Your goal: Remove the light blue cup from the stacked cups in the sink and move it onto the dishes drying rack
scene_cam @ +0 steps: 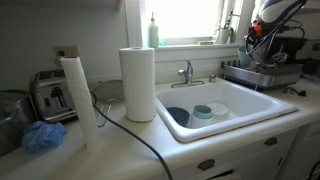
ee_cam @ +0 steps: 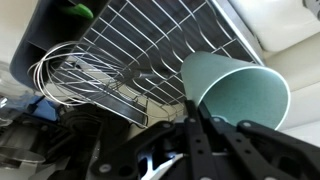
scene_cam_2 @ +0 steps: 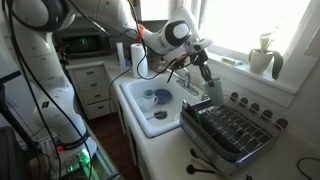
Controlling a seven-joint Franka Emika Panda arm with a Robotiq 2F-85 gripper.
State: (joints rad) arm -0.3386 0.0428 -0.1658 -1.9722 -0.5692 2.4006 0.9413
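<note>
My gripper lowers the light blue cup (ee_cam: 235,90) onto the wires by the rack's window-side edge next, since the cup still hangs above the grey wire rack (scene_cam_2: 235,130).
My gripper (ee_cam: 200,125) is shut on the light blue cup (ee_cam: 235,90), which lies tilted with its open mouth toward the camera. It hangs just above the grey wire dishes drying rack (ee_cam: 150,40). In exterior view 2 the gripper (scene_cam_2: 203,76) (scene_cam: 255,45) is at the far end of the rack (scene_cam_2: 235,130) (scene_cam: 262,73), beside the white sink (scene_cam: 240,112) (scene_cam_2: 135,105). A teal cup (scene_cam: 203,111) stays in the sink between a dark blue bowl (scene_cam: 178,115) and a white dish (scene_cam: 219,108).
A chrome faucet (scene_cam: 186,72) stands behind the sink. A paper towel roll (scene_cam: 138,85), a toaster (scene_cam: 50,95), a blue cloth (scene_cam: 42,135) and a black cable are on the counter. A wire whisk (ee_cam: 65,75) lies in the rack. Utensils (scene_cam_2: 205,160) lie on the counter.
</note>
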